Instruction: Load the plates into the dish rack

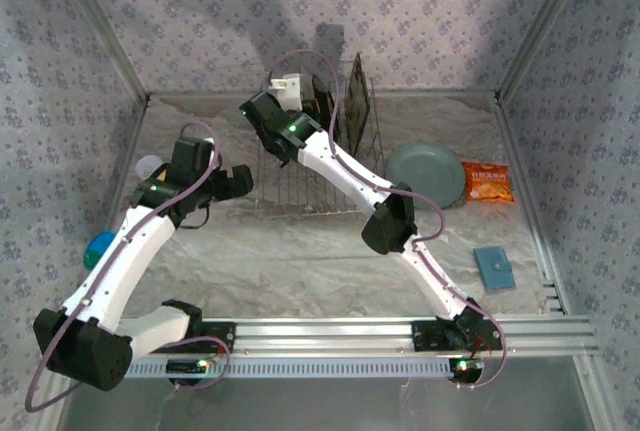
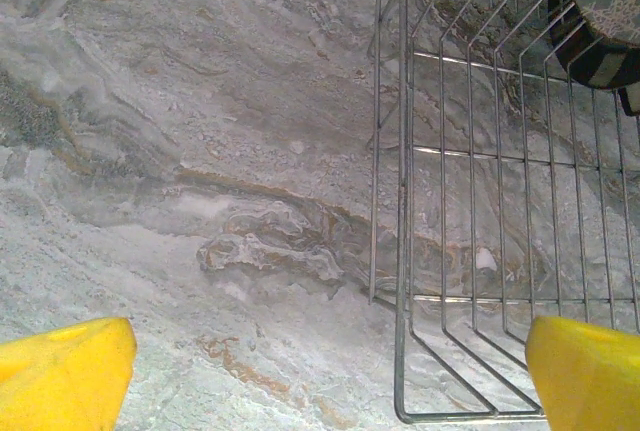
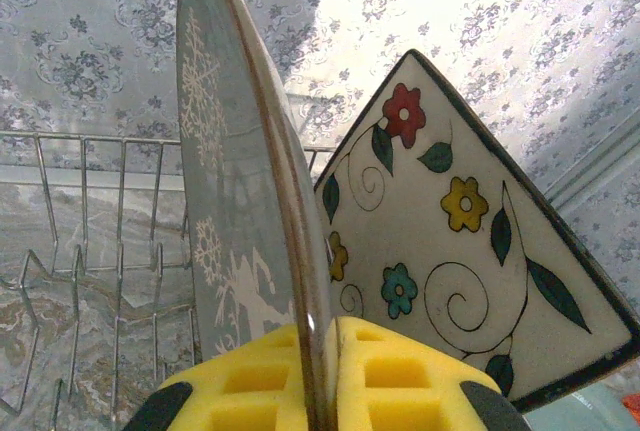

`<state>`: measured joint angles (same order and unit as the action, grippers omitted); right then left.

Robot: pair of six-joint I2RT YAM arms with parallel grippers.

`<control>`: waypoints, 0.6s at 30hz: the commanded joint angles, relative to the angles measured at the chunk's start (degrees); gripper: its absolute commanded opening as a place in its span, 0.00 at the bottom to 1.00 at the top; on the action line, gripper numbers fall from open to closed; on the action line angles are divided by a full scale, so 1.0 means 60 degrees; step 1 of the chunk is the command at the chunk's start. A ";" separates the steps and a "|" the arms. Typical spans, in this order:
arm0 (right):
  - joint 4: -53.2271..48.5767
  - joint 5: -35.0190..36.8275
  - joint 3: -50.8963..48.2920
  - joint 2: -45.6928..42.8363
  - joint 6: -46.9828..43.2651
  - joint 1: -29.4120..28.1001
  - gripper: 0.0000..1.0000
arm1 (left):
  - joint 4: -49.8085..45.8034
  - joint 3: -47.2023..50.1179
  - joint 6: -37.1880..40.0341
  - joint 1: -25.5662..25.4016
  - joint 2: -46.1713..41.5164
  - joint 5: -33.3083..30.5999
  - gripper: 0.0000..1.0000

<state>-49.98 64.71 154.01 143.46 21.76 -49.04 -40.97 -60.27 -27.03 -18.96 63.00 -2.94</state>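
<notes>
The deer plate goes straight down into the silver wire rack next and my right gripper releases the plate's rim, as the plate already hangs on edge above the wires.
My right gripper (image 3: 320, 356) is shut on the rim of the round greyish plate with the white deer design (image 3: 225, 201), holding it on edge over the dish rack (image 3: 100, 251). Right behind it the square cream flower plate (image 3: 470, 241) stands upright. From above, the right gripper (image 1: 298, 103) is at the back of the silver wire rack (image 1: 300, 176), beside the standing square plate (image 1: 358, 101). A plain pale grey-blue plate (image 1: 425, 173) lies flat on the table to the rack's right. My left gripper (image 1: 237, 181) hovers open at the rack's left edge, its yellow fingertips (image 2: 60, 371) wide apart and empty.
An orange snack packet (image 1: 487, 182) lies right of the grey-blue plate. A small blue square object (image 1: 494, 267) sits near the right front. A blue item (image 1: 98, 248) and a white one (image 1: 148, 165) are by the left wall. The rack's corner (image 2: 450, 411) is under the left gripper.
</notes>
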 commanded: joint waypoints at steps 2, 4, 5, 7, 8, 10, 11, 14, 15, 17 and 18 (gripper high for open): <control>0.0611 0.0712 0.0587 -0.0212 -0.0023 0.0188 0.00 | -0.0007 0.0135 0.0168 0.0184 -0.0180 0.0277 0.99; 0.0610 0.0600 0.0584 -0.0112 -0.0003 0.0202 0.00 | 0.0033 0.0157 0.0184 0.0229 -0.0170 0.0338 0.99; 0.0607 0.0552 0.0595 -0.0046 0.0021 0.0186 0.00 | 0.0075 0.0181 0.0197 0.0245 -0.0160 0.0370 0.99; 0.0606 0.0457 0.0595 0.0064 0.0048 0.0195 0.00 | 0.0118 0.0230 0.0198 0.0274 -0.0144 0.0413 0.99; 0.0599 0.0366 0.0595 0.0133 0.0071 0.0204 0.00 | 0.0136 0.0258 0.0211 0.0297 -0.0129 0.0443 0.99; 0.0597 0.0265 0.0588 0.0247 0.0115 0.0197 0.00 | 0.0176 0.0319 0.0213 0.0332 -0.0129 0.0489 0.99; 0.0586 0.0259 0.0592 0.0337 0.0136 0.0192 0.00 | 0.0192 0.0346 0.0226 0.0358 -0.0131 0.0505 0.99; 0.0574 0.0203 0.0591 0.0496 0.0222 0.0209 0.00 | 0.0212 0.0399 0.0241 0.0453 -0.0129 0.0595 0.99; 0.0573 0.0162 0.0581 0.0550 0.0251 0.0228 0.00 | 0.0222 0.0417 0.0255 0.0486 -0.0133 0.0633 0.99; 0.0528 0.0108 0.0573 0.0635 0.0362 0.0250 0.00 | 0.0222 0.0445 0.0285 0.0514 -0.0118 0.0666 0.99; 0.0508 0.0060 0.0578 0.0661 0.0399 0.0269 0.00 | 0.0222 0.0438 0.0297 0.0531 -0.0100 0.0684 0.99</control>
<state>-48.88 61.04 154.76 147.46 22.39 -48.40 -40.34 -57.89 -26.35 -16.19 63.00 -0.16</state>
